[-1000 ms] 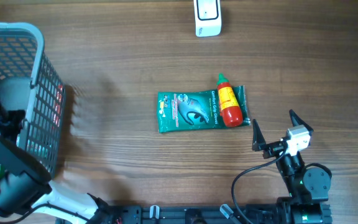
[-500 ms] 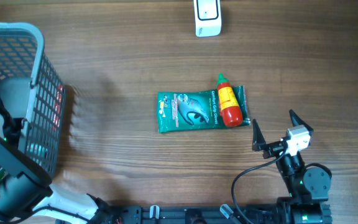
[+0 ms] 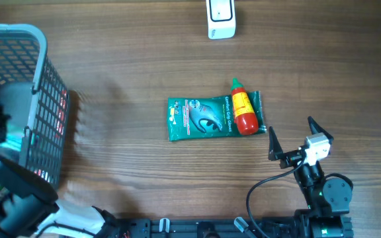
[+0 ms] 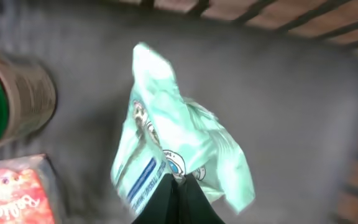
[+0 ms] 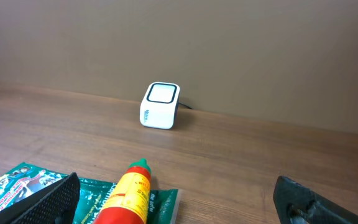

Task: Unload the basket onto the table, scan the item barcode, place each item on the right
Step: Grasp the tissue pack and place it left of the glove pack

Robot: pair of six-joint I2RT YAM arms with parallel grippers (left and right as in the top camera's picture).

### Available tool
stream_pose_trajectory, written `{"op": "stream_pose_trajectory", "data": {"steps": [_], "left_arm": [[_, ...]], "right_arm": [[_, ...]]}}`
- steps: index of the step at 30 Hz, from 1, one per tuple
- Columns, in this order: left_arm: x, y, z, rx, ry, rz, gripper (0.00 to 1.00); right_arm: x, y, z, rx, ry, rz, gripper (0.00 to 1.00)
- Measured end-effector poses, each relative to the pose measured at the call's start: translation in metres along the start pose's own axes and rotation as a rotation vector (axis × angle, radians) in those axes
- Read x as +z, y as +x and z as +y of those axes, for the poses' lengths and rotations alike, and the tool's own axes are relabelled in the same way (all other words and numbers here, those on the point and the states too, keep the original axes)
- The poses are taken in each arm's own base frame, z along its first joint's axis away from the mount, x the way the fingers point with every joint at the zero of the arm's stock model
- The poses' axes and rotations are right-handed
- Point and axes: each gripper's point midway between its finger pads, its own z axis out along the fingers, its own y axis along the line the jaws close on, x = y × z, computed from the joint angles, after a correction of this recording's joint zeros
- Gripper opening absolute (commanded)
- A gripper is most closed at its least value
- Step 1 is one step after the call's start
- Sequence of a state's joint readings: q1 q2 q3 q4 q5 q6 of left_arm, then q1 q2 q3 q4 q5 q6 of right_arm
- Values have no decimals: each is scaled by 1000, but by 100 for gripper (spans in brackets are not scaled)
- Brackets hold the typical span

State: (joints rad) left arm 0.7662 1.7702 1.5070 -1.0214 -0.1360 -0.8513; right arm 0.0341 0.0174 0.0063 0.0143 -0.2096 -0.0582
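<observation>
The bottle covers the glove packet's other end, so my left gripper rises over the basket's side next and lowers onto the glove packet's bare end (image 3: 177, 119) to release.
A pale mint packet with blue print (image 4: 166, 124) hangs crumpled over the grey floor of the basket (image 4: 278, 81) in the left wrist view. My left gripper (image 4: 180, 180) is shut on its lower edge, the dark fingers pressed together. From overhead, the left arm (image 3: 8, 192) reaches down into the grey basket (image 3: 45, 99) at the far left. The white scanner (image 3: 221, 18) stands at the back edge, also seen as a scanner (image 5: 160, 106) ahead of the right wrist. My right gripper (image 3: 291, 129) stands open near the front right, holding nothing.
A green glove packet (image 3: 204, 118) lies mid-table with a red sauce bottle (image 3: 245, 114) on its right end, just left of the right gripper. Inside the basket sit a green-lidded can (image 4: 11, 99) and a red packet (image 4: 14, 196).
My left gripper has shut on the mint packet, and the left arm has shifted inside the basket. The right arm and the table items have not moved.
</observation>
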Motion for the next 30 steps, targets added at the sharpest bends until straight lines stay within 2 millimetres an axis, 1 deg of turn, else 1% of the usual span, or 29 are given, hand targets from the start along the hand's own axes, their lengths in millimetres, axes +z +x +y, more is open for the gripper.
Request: {"op": "stream_pose_trajectory", "data": {"steps": [3, 6, 10, 14, 16, 18, 20, 24, 26, 28, 30], "left_arm": [[-37, -15, -13, -13, 84, -55, 4], [-61, -19, -13, -20, 126, -87, 4], [-63, -13, -5, -15, 98, -65, 4], [-63, -13, -5, -16, 101, -67, 4], [-67, -15, -7, -18, 118, -77, 4], [-76, -17, -11, -22, 156, -90, 4], [-98, -19, -18, -28, 236, -114, 4], [-154, -17, -22, -32, 409, -162, 4], [-180, -11, -23, -24, 498, -166, 4], [-201, -5, -27, -12, 579, -162, 4], [-227, 2, -31, 9, 684, -159, 4]], "right_arm": [[0, 0, 0, 0, 0, 0, 100], [0, 0, 0, 0, 0, 0, 100], [0, 0, 0, 0, 0, 0, 100], [0, 0, 0, 0, 0, 0, 100], [0, 0, 0, 0, 0, 0, 100], [0, 0, 0, 0, 0, 0, 100], [0, 0, 0, 0, 0, 0, 100], [0, 0, 0, 0, 0, 0, 100], [0, 0, 0, 0, 0, 0, 100], [0, 0, 0, 0, 0, 0, 100], [0, 0, 0, 0, 0, 0, 100]]}}
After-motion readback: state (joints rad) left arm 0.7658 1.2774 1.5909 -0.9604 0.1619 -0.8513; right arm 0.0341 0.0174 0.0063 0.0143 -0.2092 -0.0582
